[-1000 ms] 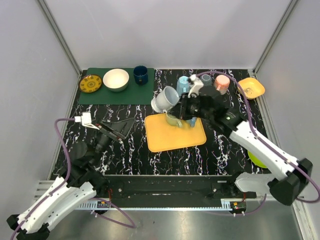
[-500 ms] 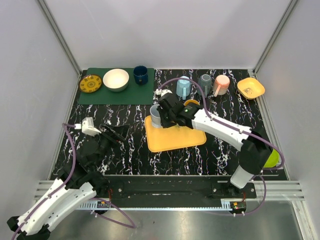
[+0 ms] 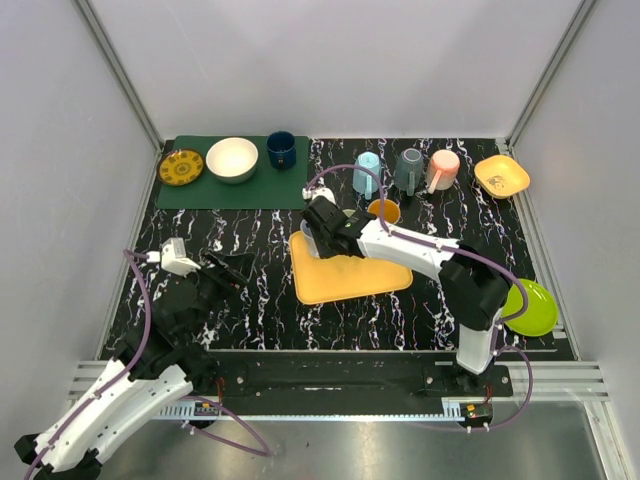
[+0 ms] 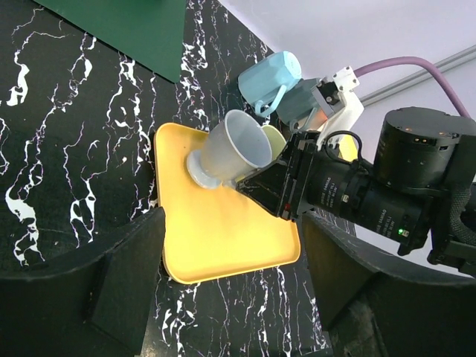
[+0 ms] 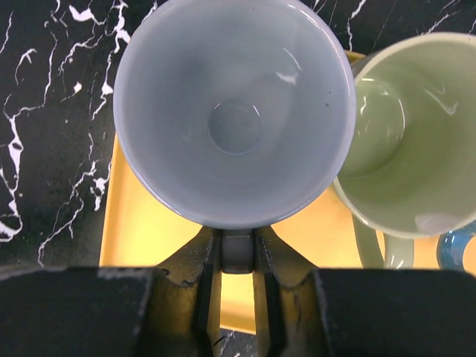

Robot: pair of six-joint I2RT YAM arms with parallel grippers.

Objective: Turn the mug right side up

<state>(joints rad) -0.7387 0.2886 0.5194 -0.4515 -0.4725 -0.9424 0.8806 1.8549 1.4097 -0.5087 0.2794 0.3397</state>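
The mug is upright with its opening up, but still slightly above the yellow tray. My right gripper should next lower it a little onto the tray and then open to let go of the grey mug's handle [image 5: 238, 253].
A pale grey mug [image 3: 311, 229] hangs mouth up slightly above the far left corner of the yellow tray [image 3: 350, 272]. My right gripper [image 3: 326, 222] is shut on the mug's handle. In the right wrist view I look straight into the grey mug [image 5: 234, 111], with the handle pinched between the fingers of my right gripper [image 5: 238, 253]. A pale green mug [image 5: 405, 134] stands mouth up right beside it on the tray. The left wrist view shows the grey mug [image 4: 227, 149] with its base slightly above the tray [image 4: 216, 230]. My left gripper [image 3: 225, 272] is open and empty over the table left of the tray.
A green mat [image 3: 200, 190] at the back left holds a yellow plate [image 3: 181, 167], a white bowl [image 3: 232, 159] and a dark blue cup [image 3: 281, 150]. Light-blue [image 3: 367, 172], dark grey [image 3: 409, 168] and pink [image 3: 442, 168] mugs and a yellow dish [image 3: 502, 176] sit behind, and a mug with an orange inside [image 3: 384, 211] stands on the tray at its far right corner. A green plate [image 3: 530, 307] lies at the right.
My right arm swung left and down, carrying the grey mug from a tilt in the air to mouth up slightly above the tray's far left corner. The left arm shifted slightly.
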